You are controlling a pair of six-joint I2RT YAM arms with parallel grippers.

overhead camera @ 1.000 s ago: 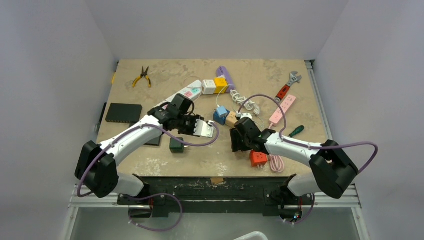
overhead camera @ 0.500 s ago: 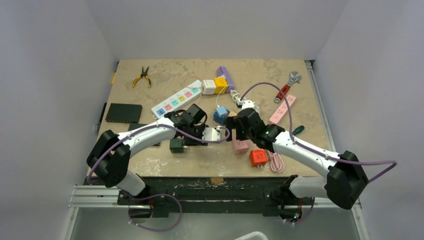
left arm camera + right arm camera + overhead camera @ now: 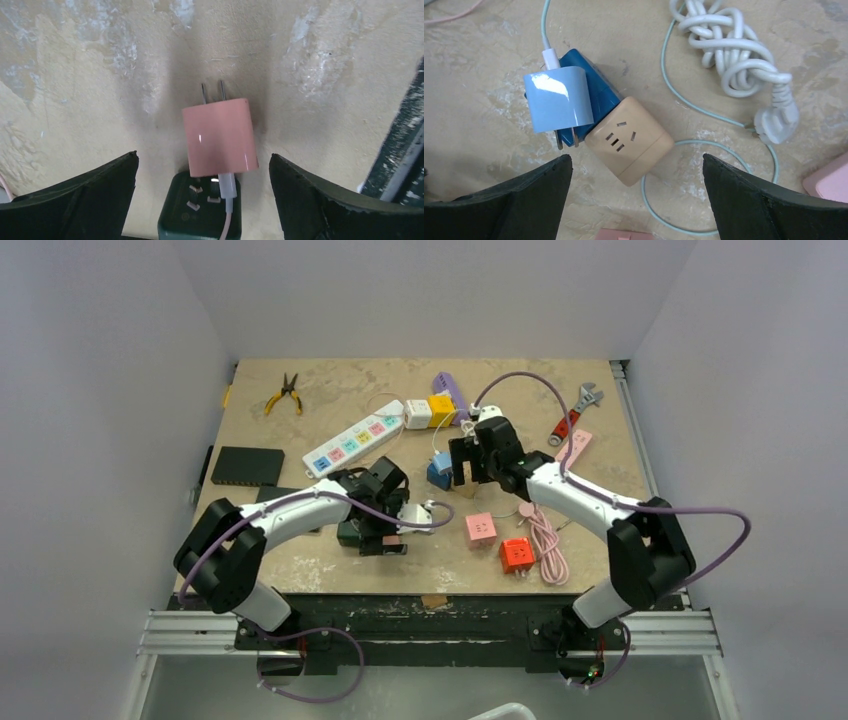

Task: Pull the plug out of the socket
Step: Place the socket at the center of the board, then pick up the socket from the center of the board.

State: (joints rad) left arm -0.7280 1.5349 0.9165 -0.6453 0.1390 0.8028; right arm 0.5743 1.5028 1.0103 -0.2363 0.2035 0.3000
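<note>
My right gripper lowers onto the beige cube (image 3: 466, 489) (image 3: 629, 140) next, turning so the fingers straddle the cube's opposite sides, since it sits crooked below the open fingers.
A pink plug (image 3: 220, 135) lies flat on the table with both metal prongs bare, and its cable end rests on a dark green socket cube (image 3: 200, 215). My left gripper (image 3: 202, 200) is open, with one finger on each side of the plug and neither touching it. A pink socket cube (image 3: 481, 528) sits alone on the table, apart from both arms. My right gripper (image 3: 636, 200) is open and empty, and hovers over a beige socket cube beside a light blue plug (image 3: 556, 102) with bare prongs. That plug leans on a dark blue cube (image 3: 596, 97) beside a beige socket cube (image 3: 629, 140).
A coiled white cable (image 3: 729, 45) lies to the right of the beige cube. A red socket cube (image 3: 517, 554) and a pink cable (image 3: 546, 540) lie near the front. Further back are a white power strip (image 3: 350, 440), pliers (image 3: 285, 395), a wrench (image 3: 575, 415) and a black box (image 3: 247, 465).
Both grippers have opened. The left one moved down toward the green cube and let go of the pink plug. The right one left the pink socket cube and moved back over the beige socket cube.
</note>
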